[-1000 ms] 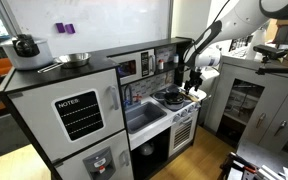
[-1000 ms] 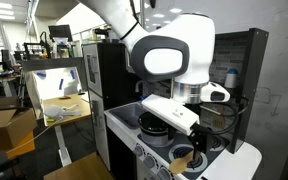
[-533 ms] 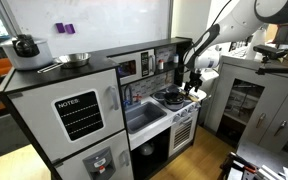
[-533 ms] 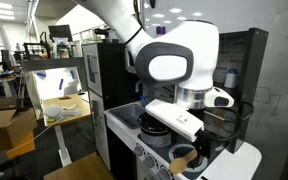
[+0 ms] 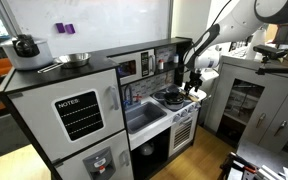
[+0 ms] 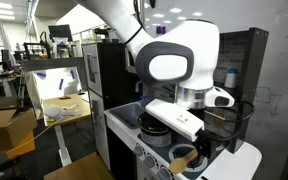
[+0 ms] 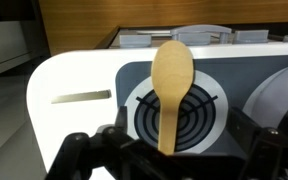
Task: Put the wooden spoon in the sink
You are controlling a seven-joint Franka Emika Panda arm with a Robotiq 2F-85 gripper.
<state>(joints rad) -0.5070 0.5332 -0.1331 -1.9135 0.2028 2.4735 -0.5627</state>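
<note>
My gripper needs to move down toward the burner next and close on the wooden spoon's handle (image 7: 168,130), because my open fingers are on both sides of the handle.
The wooden spoon (image 7: 171,85) lies flat on a toy stove burner (image 7: 209,110), its pale bowl pointing away from me and its handle running down between my fingers. My gripper (image 7: 169,150) hangs right over the handle end. Its dark fingers (image 7: 79,152) stand wide on either side of the spoon without touching it, so it is open. In an exterior view the gripper (image 5: 193,88) hovers over the stove, at the right of the toy kitchen. The grey sink (image 5: 144,118) lies just left of the stove. It is out of the wrist view.
A dark pan (image 6: 154,125) sits on the stove beside the spoon. On the toy fridge stand a metal frying pan and a big silver pot. The kitchen's back wall rises behind the stove. A white cabinet (image 5: 249,100) stands to the right.
The wrist shifted slightly sideways over the stove a second ago and has been still since. The spoon has not moved and the jaws have stayed wide.
</note>
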